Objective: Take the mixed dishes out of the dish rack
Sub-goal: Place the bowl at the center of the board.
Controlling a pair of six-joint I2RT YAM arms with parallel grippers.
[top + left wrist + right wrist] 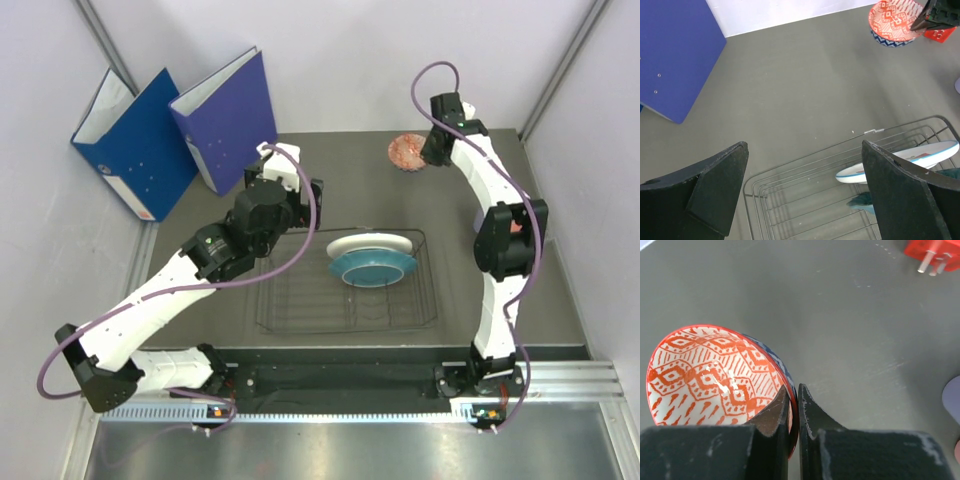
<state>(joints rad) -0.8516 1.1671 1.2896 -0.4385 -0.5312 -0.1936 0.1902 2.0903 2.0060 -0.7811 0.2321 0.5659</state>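
Next, my right gripper lowers and moves back onto the bare table that lies open between the small red-patterned bowl [715,375] and the dish rack [300,300].
The dish rack [300,300] of thin dark wire sits mid-table, also seen from the left wrist [805,185]. A white plate [368,243] and a teal plate [372,267] stand in its right end. The left wrist view shows both the white plate [920,156] and the teal plate [862,202]. My left gripper [805,145] hangs open above the rack's far left corner, holding nothing. My right gripper [793,390] is shut on the rim of the small red-patterned bowl [715,375], at the far right of the table [408,152]. Whether the bowl rests on the table I cannot tell.
Two blue binders [135,140] [225,115] lean at the back left. A small red plug adapter [932,252] lies to the right of the bowl. A lavender cup edge [952,399] shows to the right of the right gripper. Walls close in on three sides.
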